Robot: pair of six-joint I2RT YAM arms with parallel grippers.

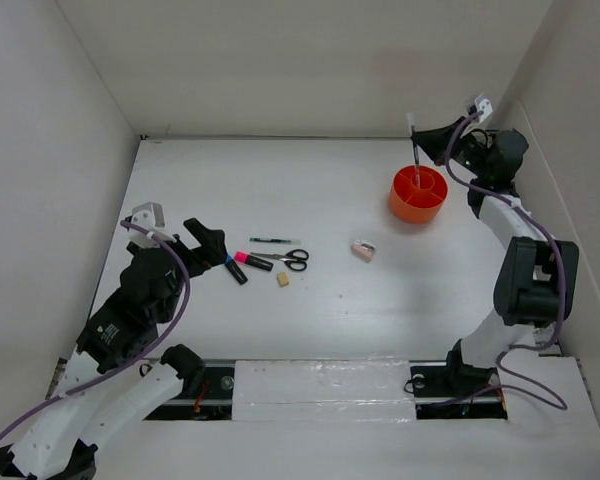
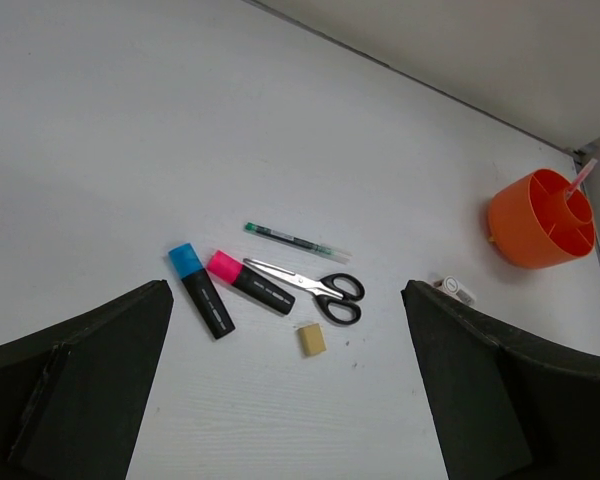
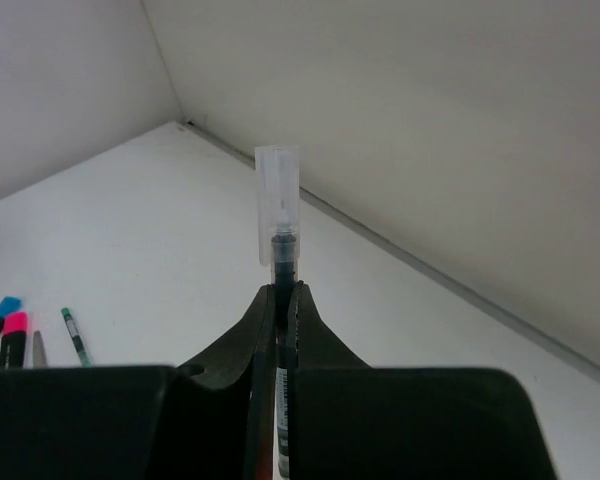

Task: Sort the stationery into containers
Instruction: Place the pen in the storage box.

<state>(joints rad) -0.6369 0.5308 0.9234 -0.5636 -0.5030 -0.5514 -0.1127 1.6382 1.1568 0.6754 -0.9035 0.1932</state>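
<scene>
The dark pen goes down into the pot's central tube (image 1: 423, 182) next. My right gripper releases it there, as the tube lies below the gripper, where the pink pen already leans.
The round orange pot (image 1: 418, 195) stands at the back right, with a pink pen (image 2: 580, 180) leaning out of its central tube. Just above the pot, my right gripper (image 1: 421, 140) is shut on a dark pen (image 3: 279, 215) held upright, clear cap on top. Its lower end is hidden. My left gripper (image 1: 212, 250) is open and empty, beside the blue-capped marker (image 2: 201, 289). Further along lie the pink-capped marker (image 2: 248, 281), black-handled scissors (image 2: 315, 287), green pen (image 2: 290, 239) and beige eraser (image 2: 312, 339). The pinkish sharpener (image 1: 363, 249) lies alone mid-table.
White walls enclose the table on the left, back and right; the back right corner is close behind the pot. The arm bases and a white strip (image 1: 320, 390) run along the near edge.
</scene>
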